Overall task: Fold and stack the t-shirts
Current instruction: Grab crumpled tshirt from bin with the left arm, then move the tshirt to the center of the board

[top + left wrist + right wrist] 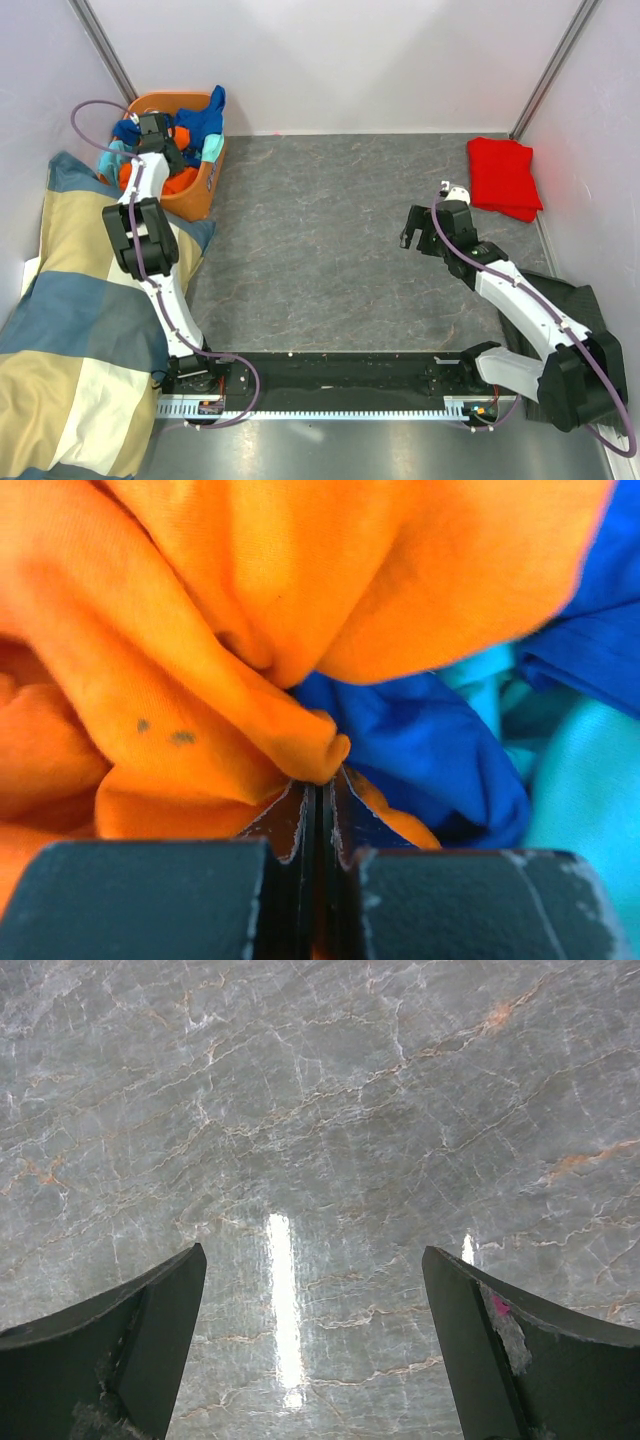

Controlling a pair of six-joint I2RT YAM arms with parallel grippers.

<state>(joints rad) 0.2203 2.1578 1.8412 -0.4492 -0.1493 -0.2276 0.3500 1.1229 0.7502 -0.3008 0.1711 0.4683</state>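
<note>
Next, my left gripper rises, swings the orange t-shirt (250,600) to the right in the top view and releases it there, as the middle of the table is bare.
An orange basket (196,206) at the far left holds crumpled t-shirts: an orange one (180,182), a royal blue one (203,120) and a turquoise one (212,148). My left gripper (150,128) is down in the basket. In the left wrist view it (318,785) is shut on a fold of the orange t-shirt (250,600), with the blue shirt (420,740) and the turquoise shirt (590,800) beside it. A folded red t-shirt (503,177) lies at the far right. My right gripper (412,232) is open and empty above the grey marbled table (320,1080), left of the red shirt.
A big blue-cream-yellow checked blanket (70,320) lies along the left side, touching the basket. A dark grey pinstriped cloth (575,300) lies under the right arm at the near right. White walls close in the table at the back and both sides.
</note>
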